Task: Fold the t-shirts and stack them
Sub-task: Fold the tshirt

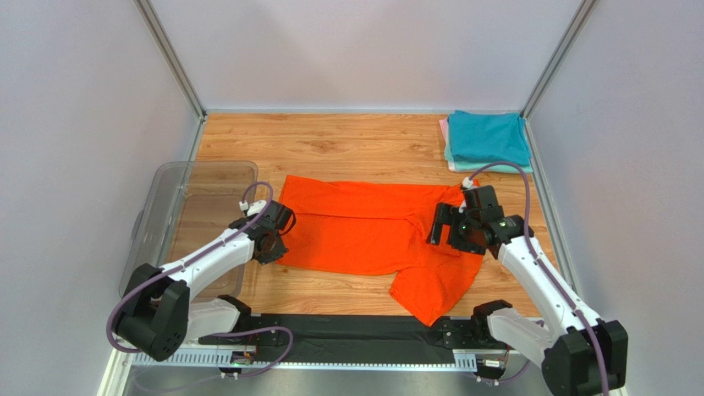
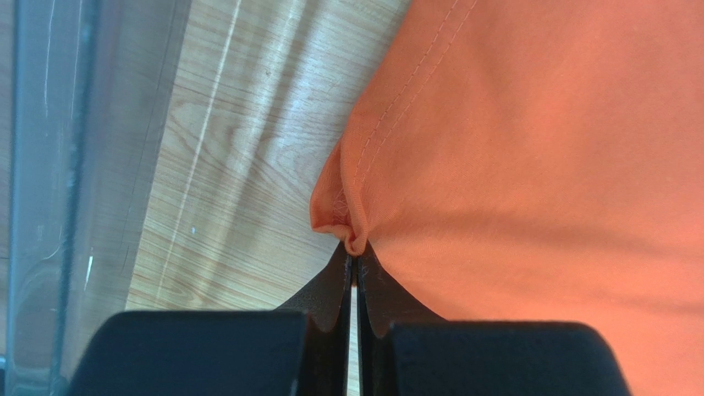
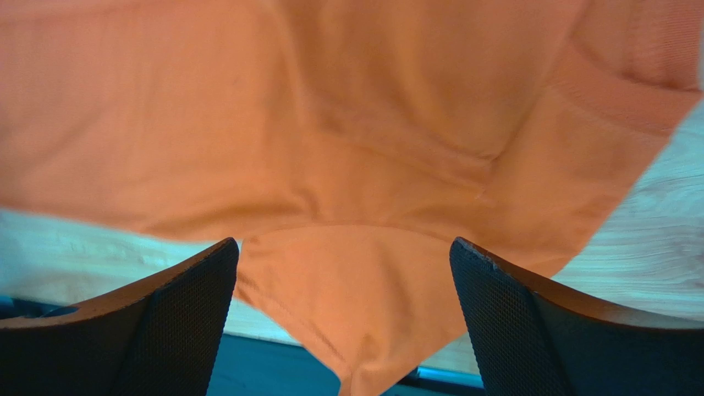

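Note:
The sleeve still sticks out from the shirt's body, so I will bring my right gripper back toward the near edge of the table and down onto the sleeve's near tip [image 1: 429, 320] [image 3: 354, 381].
An orange t-shirt [image 1: 363, 227] lies spread across the middle of the wooden table, one sleeve [image 1: 434, 289] reaching toward the near edge. At the shirt's left hem my left gripper [image 1: 273, 235] is shut on a small pinch of orange fabric [image 2: 351, 231]. My right gripper [image 1: 446, 227] hovers open over the shirt's right part, its fingers [image 3: 178, 305] wide apart above the cloth [image 3: 355, 165], nothing between them. Folded t-shirts, teal on top [image 1: 489, 136] with mint and pink edges beneath, sit stacked at the far right corner.
A clear plastic tub [image 1: 194, 210] stands along the table's left side, close to my left arm; its wall [image 2: 49, 165] shows in the left wrist view. Grey walls enclose the table. A black strip [image 1: 347, 330] runs along the near edge between the arm bases.

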You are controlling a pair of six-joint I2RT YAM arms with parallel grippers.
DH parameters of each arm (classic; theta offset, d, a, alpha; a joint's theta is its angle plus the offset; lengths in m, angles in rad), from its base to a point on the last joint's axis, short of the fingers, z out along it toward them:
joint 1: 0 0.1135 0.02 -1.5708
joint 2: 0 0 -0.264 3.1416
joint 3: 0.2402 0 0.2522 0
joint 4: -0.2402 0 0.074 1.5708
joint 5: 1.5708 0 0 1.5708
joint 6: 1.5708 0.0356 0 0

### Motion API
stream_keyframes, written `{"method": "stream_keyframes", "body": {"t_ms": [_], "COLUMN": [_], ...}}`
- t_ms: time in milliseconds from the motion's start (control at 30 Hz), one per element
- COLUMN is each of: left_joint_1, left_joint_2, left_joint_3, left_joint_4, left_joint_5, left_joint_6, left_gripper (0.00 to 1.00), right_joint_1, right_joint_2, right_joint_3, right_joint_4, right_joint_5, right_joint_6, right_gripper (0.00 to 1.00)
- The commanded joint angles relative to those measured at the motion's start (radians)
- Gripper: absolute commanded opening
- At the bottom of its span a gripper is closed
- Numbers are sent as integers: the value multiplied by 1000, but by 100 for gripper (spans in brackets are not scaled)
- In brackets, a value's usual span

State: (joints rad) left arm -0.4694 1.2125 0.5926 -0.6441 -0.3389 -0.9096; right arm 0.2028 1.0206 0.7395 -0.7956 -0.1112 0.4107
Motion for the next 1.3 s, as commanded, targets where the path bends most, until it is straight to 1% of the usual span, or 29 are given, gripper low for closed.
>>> {"method": "stream_keyframes", "body": {"t_ms": [0, 33, 67, 133, 167, 233, 267, 333, 367, 467, 500, 633, 800, 867, 900, 933, 967, 1000, 1067, 1100, 1167, 1267], "left_joint_1": [5, 5, 5, 5, 5, 5, 5, 5, 6, 8, 9, 12, 15, 14, 15, 14, 14, 15, 15, 14, 15, 15], "left_joint_2": [-34, -34, -37, -39, -41, -42, -42, -42, -42, -47, -47, -59, -74, -74, -74, -74, -73, -74, -76, -77, -87, -99], "left_joint_3": [1, 3, 6, 7, 9, 9, 7, 7, 7, 3, 3, -4, -8, -10, -11, -14, -14, -14, -16, -16, -16, -16], "left_joint_4": [8, 8, 8, 11, 8, 9, 8, 9, 6, 6, 6, 4, 4, 8, 9, 14, 12, 11, 14, 12, 12, 12], "left_joint_5": [-14, -15, -17, -18, -23, -31, -34, -37, -38, -41, -41, -40, -38, -29, -28, -25, -25, -25, -26, -25, -22, -15], "left_joint_6": [21, 24, 29, 34, 38, 41, 41, 46, 49, 52, 54, 55, 54, 55, 54, 55, 54, 52, 54, 54, 54, 57], "left_gripper": [0, 0, 0, 0, 0, 0, 0, 0, 0, 0, 0, 0, 0, 0, 0, 0, 0, 0, 0, 0, 0, 0], "right_joint_1": [145, 183, 261, 354, 454, 562, 660, 743, 809, 885, 891, 902, 903, 903, 903, 903, 903, 903, 902, 902, 902, 900], "right_joint_2": [-57, -68, -70, -68, -60, -47, -24, 12, 50, 108, 117, 130, 142, 165, 174, 194, 206, 219, 245, 248, 248, 239], "right_joint_3": [29, 23, 6, -14, -25, -32, -37, -46, -51, -72, -80, -127, -164, -179, -189, -195, -206, -206, -206, -206, -204, -177], "right_joint_4": [-86, -97, -120, -145, -161, -162, -159, -159, -159, -159, -159, -177, -166, -134, -119, -87, -77, -74, -77, -77, -82, -129], "right_joint_5": [63, 65, 64, 79, 81, 88, 96, 110, 110, 110, 110, 110, 93, 82, 65, 56, 51, 53, 64, 74, 90, 165], "right_joint_6": [26, 39, 51, 112, 140, 221, 246, 321, 342, 421, 436, 490, 488, 485, 485, 488, 490, 494, 502, 505, 516, 525], "right_gripper": [100, 98, 97, 93, 92, 90, 89, 85, 82, 74, 71, 65, 63, 61, 57, 56, 53, 46, 36, 28, 22, 13]}}
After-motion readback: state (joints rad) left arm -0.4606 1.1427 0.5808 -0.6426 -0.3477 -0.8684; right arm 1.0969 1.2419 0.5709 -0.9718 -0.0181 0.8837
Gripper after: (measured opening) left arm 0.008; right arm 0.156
